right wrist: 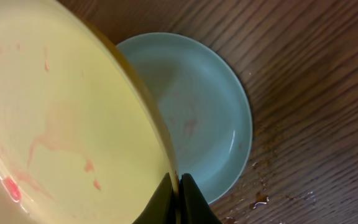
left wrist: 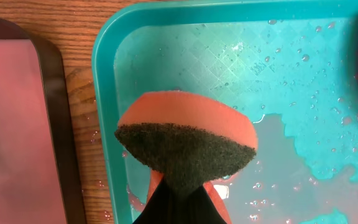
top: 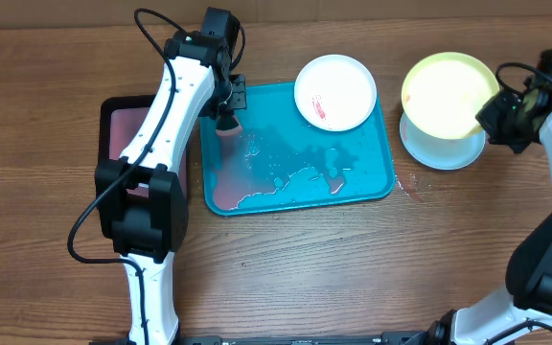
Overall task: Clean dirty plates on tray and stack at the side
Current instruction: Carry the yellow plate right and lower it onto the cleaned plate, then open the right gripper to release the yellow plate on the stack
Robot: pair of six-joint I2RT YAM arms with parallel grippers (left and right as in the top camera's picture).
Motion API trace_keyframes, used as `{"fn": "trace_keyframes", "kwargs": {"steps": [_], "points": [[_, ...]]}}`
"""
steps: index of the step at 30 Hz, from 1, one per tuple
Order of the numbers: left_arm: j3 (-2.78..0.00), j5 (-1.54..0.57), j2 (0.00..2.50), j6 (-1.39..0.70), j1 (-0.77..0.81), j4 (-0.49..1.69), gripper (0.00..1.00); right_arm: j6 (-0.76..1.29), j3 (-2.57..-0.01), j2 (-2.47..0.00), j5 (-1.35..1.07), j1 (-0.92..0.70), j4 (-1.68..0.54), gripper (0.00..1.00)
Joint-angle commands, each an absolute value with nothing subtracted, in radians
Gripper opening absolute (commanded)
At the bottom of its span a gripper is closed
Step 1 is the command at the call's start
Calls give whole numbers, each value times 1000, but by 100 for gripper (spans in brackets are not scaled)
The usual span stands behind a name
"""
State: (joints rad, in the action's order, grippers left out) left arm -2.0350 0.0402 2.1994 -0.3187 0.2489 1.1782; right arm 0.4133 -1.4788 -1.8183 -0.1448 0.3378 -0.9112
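Note:
I should lower the yellow-green plate (top: 444,94) with my right gripper and pull it back a little over the pale blue plate (top: 439,151).
The teal tray (top: 372,182) lies mid-table, wet with pinkish water. The white plate (top: 335,91), red-smeared, rests on its far right corner. My left gripper (top: 226,117) is shut on an orange sponge with a dark scrub face (left wrist: 185,146), held over the tray's left part (left wrist: 166,37). My right gripper (top: 492,117) is shut on the rim of the yellow-green plate (top: 444,94), holding it tilted above the pale blue plate (top: 439,151) on the table right of the tray. In the right wrist view the yellow-green plate (right wrist: 61,124) shows faint red smears; the blue plate (right wrist: 197,118) lies beneath.
A black tray with a pinkish inside (top: 127,134) sits left of the teal tray and shows in the left wrist view (left wrist: 17,124). Droplets and small stains mark the wood (top: 405,187) near the tray's right corner.

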Motion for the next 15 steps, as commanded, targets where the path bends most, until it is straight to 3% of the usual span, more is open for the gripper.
{"fn": "trace_keyframes", "kwargs": {"steps": [1, 15], "points": [[-2032, 32, 2190, -314, 253, 1177, 4, 392, -1438, -1864, -160, 357, -862, 4], [-2032, 32, 2190, -314, 253, 1178, 4, 423, -1414, -2000, -54, 367, -852, 4]]}}
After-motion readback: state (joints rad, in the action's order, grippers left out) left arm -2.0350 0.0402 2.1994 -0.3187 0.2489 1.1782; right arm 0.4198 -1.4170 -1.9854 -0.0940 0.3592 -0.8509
